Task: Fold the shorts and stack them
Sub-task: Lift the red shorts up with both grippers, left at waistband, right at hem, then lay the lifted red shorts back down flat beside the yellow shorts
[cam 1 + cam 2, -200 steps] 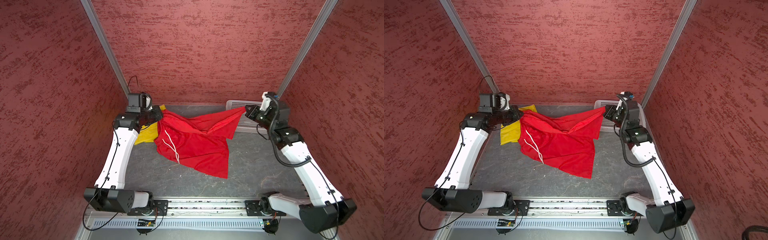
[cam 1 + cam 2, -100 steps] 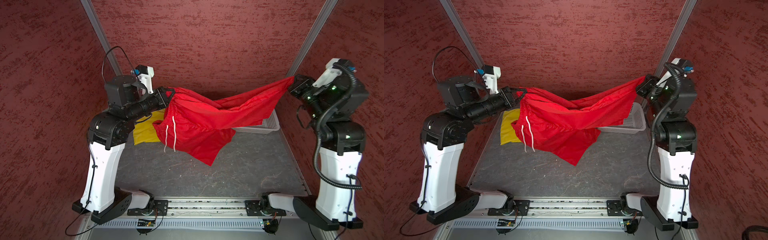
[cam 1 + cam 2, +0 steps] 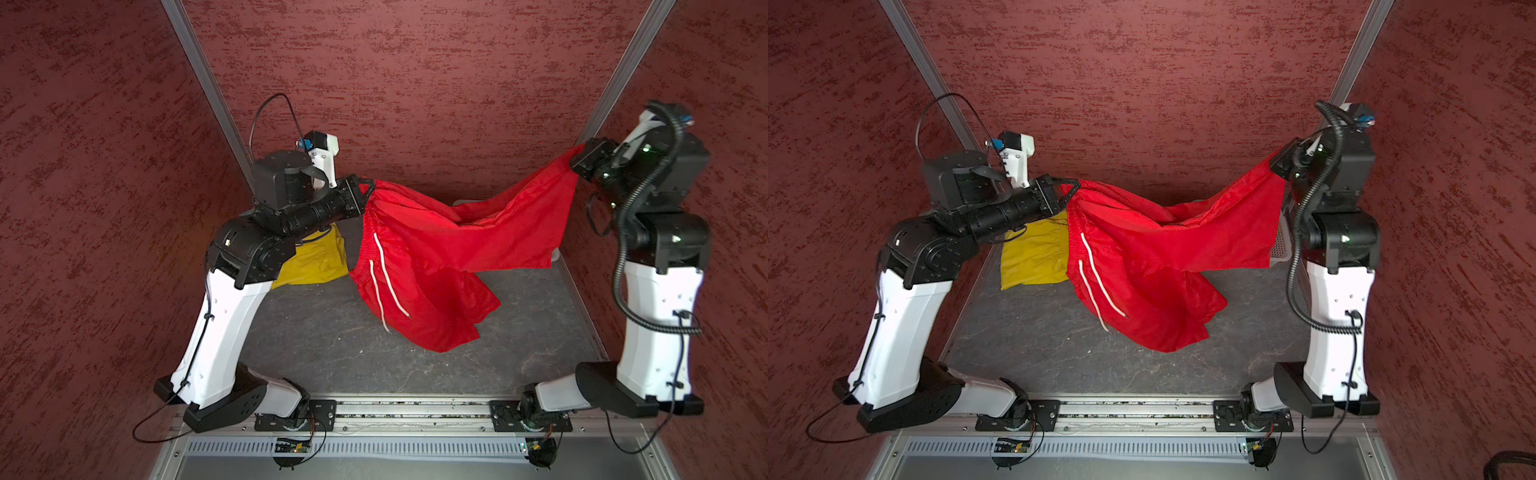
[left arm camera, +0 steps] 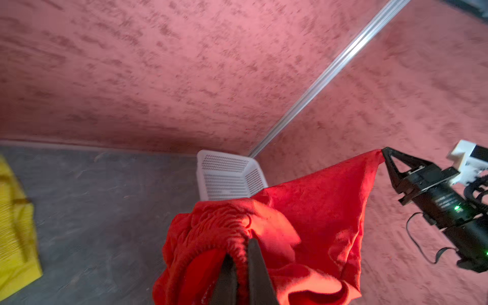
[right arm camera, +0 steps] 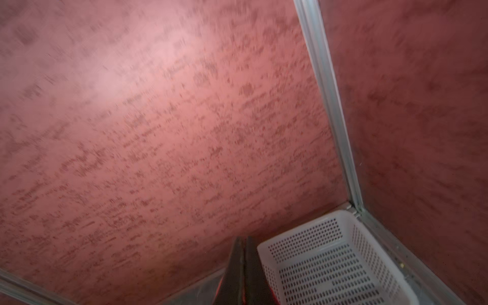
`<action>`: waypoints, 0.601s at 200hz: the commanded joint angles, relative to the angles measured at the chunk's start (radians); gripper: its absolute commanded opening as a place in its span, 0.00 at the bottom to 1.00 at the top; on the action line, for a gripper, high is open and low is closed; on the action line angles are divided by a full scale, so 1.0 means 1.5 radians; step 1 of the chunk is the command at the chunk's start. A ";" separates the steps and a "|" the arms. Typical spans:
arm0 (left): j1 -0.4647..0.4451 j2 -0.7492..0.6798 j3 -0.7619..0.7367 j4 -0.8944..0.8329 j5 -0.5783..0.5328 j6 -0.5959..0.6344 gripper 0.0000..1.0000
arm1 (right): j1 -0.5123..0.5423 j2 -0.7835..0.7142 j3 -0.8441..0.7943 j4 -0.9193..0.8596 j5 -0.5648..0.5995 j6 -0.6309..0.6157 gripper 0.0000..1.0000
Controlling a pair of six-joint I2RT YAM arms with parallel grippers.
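Observation:
The robot's right gripper has the raised corner of the shorts' leg. It should next lower the corner outward onto the clear tabletop beside the basket and let the corner go.
The red shorts hang stretched in the air between both grippers, one leg drooping to just above the table. My left gripper is shut on the gathered elastic waistband, from which two white drawstrings dangle. My right gripper is shut on a far corner of a leg, high at the right. In the right wrist view that gripper shows closed fingers with only thin red slivers at their edges. The yellow shorts lie folded at the far left.
A white perforated basket stands in the far right corner, mostly hidden behind the red cloth in both top views. Red textured walls enclose the grey table on three sides. A metal rail runs along the front edge.
Both arms have risen higher and lifted the red shorts off the surface. The cloth is now pulled out between them, with the right gripper higher and farther right.

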 commanded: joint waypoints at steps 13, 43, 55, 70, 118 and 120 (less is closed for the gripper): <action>0.052 -0.044 -0.197 0.102 -0.125 0.046 0.00 | -0.003 0.190 0.035 0.034 -0.131 0.057 0.00; 0.222 -0.045 -0.372 0.203 -0.019 -0.005 0.00 | 0.019 0.378 0.133 0.050 -0.193 0.088 0.00; 0.275 -0.023 -0.414 0.233 -0.014 -0.016 0.00 | 0.036 0.453 0.186 0.043 -0.200 0.088 0.00; 0.310 0.015 -0.449 0.272 -0.032 -0.013 0.00 | 0.053 0.531 0.240 0.048 -0.199 0.091 0.00; 0.396 0.183 -0.449 0.331 0.009 -0.039 0.00 | 0.082 0.640 0.250 0.155 -0.208 0.109 0.00; 0.399 0.190 -0.449 0.333 0.012 -0.041 0.00 | 0.083 0.642 0.250 0.159 -0.207 0.109 0.00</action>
